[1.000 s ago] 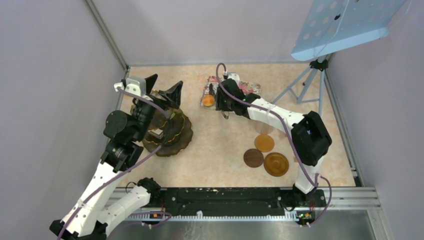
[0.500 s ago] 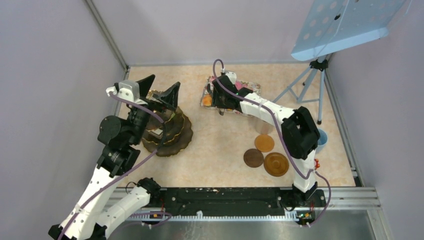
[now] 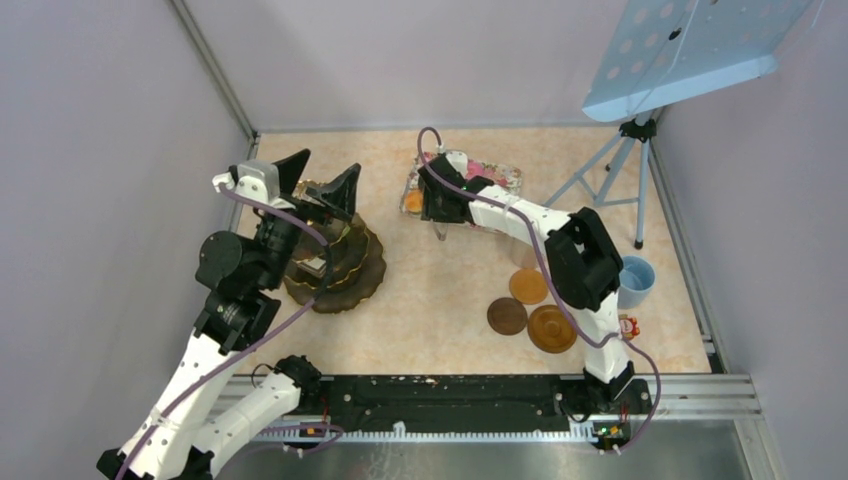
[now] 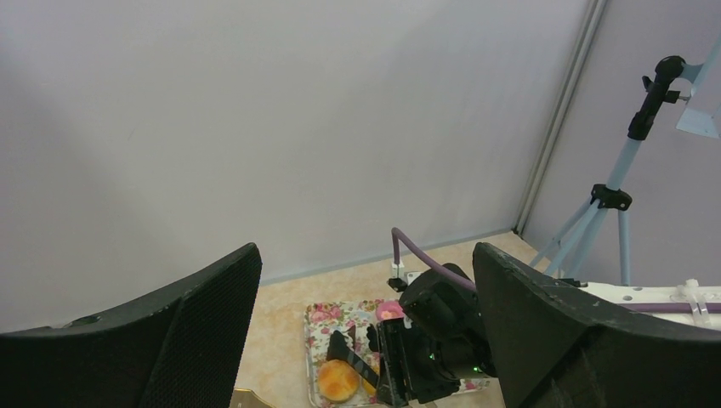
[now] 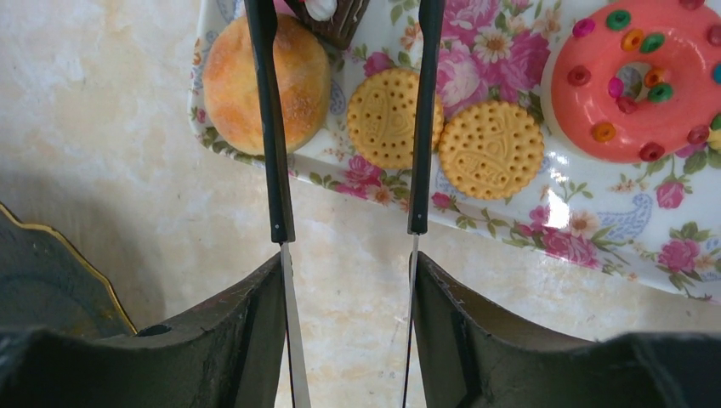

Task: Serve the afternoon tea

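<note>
My right gripper should next squeeze the tongs, astride the chocolate cake (image 5: 327,17), before swinging them over to the stand (image 5: 55,285), since there is still a gap between the tongs and the cake.
The rose-patterned tray (image 5: 587,225) holds an orange bun (image 5: 265,81), two round biscuits (image 5: 393,115), a pink doughnut (image 5: 642,76) and the edge of a chocolate cake (image 5: 327,17). My right gripper (image 5: 349,263) is shut on the black tongs (image 5: 268,127). The tong arms stand apart, astride the chocolate cake, with the left arm over the bun. From above, that gripper (image 3: 437,205) is at the tray's (image 3: 495,172) left end. My left gripper (image 3: 323,178) is open and empty above the tiered stand (image 3: 350,265). A light-blue mug (image 3: 634,280) stands at the right.
Three round brown and orange saucers (image 3: 528,286) lie right of centre. A small red-and-white item (image 3: 628,325) sits by the blue mug. A tripod (image 3: 610,165) with a blue perforated shelf stands at the back right. Walls close in the left, back and right sides.
My right gripper has moved a little down over the tray's left end. Its elbow swung left, uncovering the light-blue mug. My left gripper shifted slightly left, then stayed still.
</note>
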